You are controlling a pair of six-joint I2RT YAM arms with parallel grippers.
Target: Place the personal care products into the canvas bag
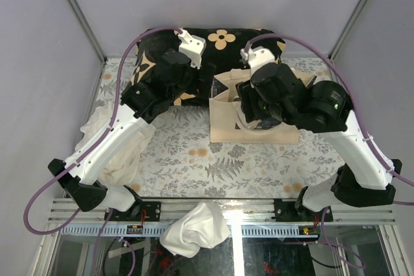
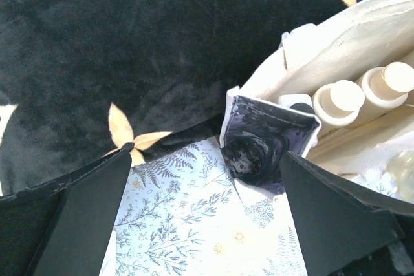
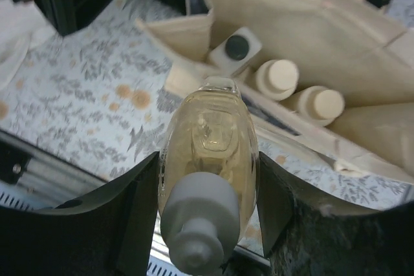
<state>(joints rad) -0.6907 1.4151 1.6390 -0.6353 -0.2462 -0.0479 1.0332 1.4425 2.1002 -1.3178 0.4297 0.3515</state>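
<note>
The space beside the cream bottles is free, so I will move my right gripper to the right in the top view, then down into the bag's empty end (image 3: 376, 116) and release.
The canvas bag (image 1: 259, 130) lies open at the table's middle back, its dark printed patch (image 2: 268, 147) folded at the near left corner. Inside it lie a white squarish bottle with a dark cap (image 3: 236, 48) and two cream round bottles (image 3: 278, 77) (image 3: 320, 105); they also show in the left wrist view (image 2: 339, 101). My right gripper (image 3: 208, 159) is shut on the clear amber bottle (image 3: 210, 140), white cap (image 3: 197, 224) towards the camera, just above the bag's front rim. My left gripper (image 2: 207, 159) is open and empty over the tablecloth beside the bag's left corner.
A black cushion with tan flower marks (image 1: 226, 40) lies behind the bag. One white cloth (image 1: 103, 140) lies under the left arm and another (image 1: 194, 227) hangs over the front rail. The floral tablecloth (image 1: 213, 166) covers the table.
</note>
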